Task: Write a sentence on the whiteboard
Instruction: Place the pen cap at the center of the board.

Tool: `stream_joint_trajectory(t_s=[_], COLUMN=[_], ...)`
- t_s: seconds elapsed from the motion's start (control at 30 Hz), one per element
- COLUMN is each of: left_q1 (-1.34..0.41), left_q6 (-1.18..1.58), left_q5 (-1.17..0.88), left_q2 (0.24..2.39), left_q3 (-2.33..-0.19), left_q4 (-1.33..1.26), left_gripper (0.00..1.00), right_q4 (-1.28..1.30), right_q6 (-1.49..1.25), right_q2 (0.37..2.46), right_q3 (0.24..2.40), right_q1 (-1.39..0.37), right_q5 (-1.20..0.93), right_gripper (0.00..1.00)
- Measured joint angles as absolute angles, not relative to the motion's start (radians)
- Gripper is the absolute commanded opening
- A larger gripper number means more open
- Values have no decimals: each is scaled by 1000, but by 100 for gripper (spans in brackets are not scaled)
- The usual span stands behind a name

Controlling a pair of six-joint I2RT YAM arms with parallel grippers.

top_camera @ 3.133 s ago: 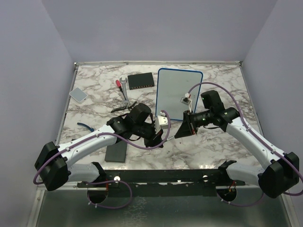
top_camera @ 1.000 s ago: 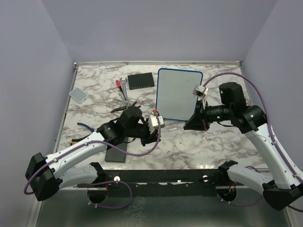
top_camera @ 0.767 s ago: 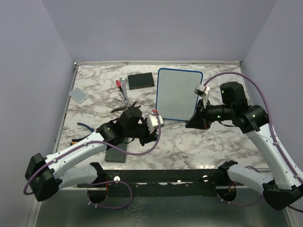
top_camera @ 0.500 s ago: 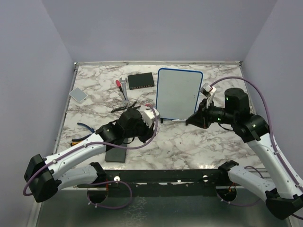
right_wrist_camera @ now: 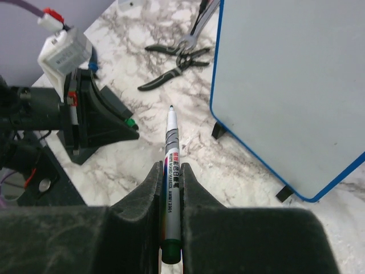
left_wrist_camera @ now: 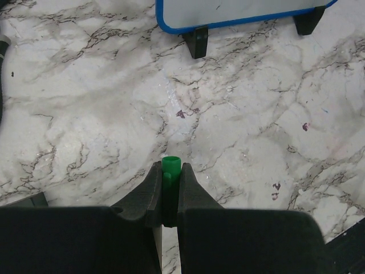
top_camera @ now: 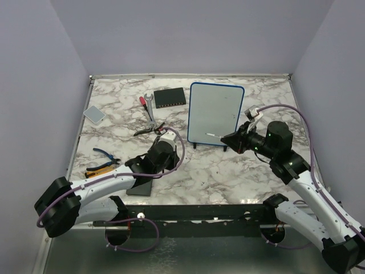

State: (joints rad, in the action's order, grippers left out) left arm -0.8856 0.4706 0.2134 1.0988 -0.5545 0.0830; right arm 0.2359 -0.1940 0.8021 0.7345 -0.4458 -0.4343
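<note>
My left gripper lowers to the table (top_camera: 172,169) beside the black slab next and releases the green marker cap, since my right gripper holds the marker uncapped.
The whiteboard (top_camera: 215,114) stands upright at the back middle, with a blue frame, black feet and a blank face; no green lettering shows on it. It also shows in the right wrist view (right_wrist_camera: 296,85) and the left wrist view (left_wrist_camera: 239,8). My right gripper (right_wrist_camera: 171,168) is shut on an uncapped marker (right_wrist_camera: 172,154). The marker tip points past the board's lower left corner and is apart from it. In the top view the marker (top_camera: 212,135) lies over the board's lower edge. My left gripper (left_wrist_camera: 170,165) is shut on the green marker cap (left_wrist_camera: 170,164), low over the table in front of the board.
A black box (top_camera: 170,97), a red-handled wrench (top_camera: 147,103) and pliers (top_camera: 149,129) lie left of the board. A grey pad (top_camera: 94,113) is at far left. Blue-handled cutters (top_camera: 105,154) and a black slab (top_camera: 140,186) lie near the left arm.
The marker and cap have come apart. My left gripper has moved left and down with the cap. My right gripper has carried the marker up toward the board's lower edge.
</note>
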Motion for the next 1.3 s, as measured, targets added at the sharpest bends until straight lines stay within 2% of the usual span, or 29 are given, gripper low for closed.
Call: stream_joint_trajectory(t_s=[0.27, 0.37, 0.43, 0.57, 0.63, 0.67, 0.83, 0.97, 1.13, 1.3], left_q1=[-899, -899, -899, -899, -899, -899, -883, -797, -634, -543], left_q6=[509, 508, 507, 501, 503, 504, 504, 488, 419, 321], left_q5=[228, 228, 229, 230, 231, 232, 224, 155, -52, -280], left_q2=[1235, 1296, 1319, 1349, 1350, 1349, 1285, 1202, 1195, 1329], left_q3=[-528, -524, -521, -517, -514, -514, -514, -552, -729, -964], left_q4=[-56, -80, -84, -89, -89, -88, -73, -27, 28, 37], left_gripper=[6, 12, 25, 62, 72, 75, 79, 81, 81, 76], right_q4=[84, 65, 48, 10, -1, -6, -11, -33, -84, -126], right_q6=[-204, -209, -209, -211, -213, -213, -215, -230, -254, -271], right_q2=[774, 776, 777, 777, 778, 779, 790, 794, 824, 875], right_q3=[658, 643, 636, 626, 624, 624, 625, 630, 647, 680], right_q1=[-446, -446, -446, -446, -446, -446, -446, -446, -454, -468], right_q5=[-377, -374, -374, -373, -371, -370, -358, -340, -302, -255], right_gripper=[0, 1, 1, 1, 1, 1, 1, 1, 1, 1])
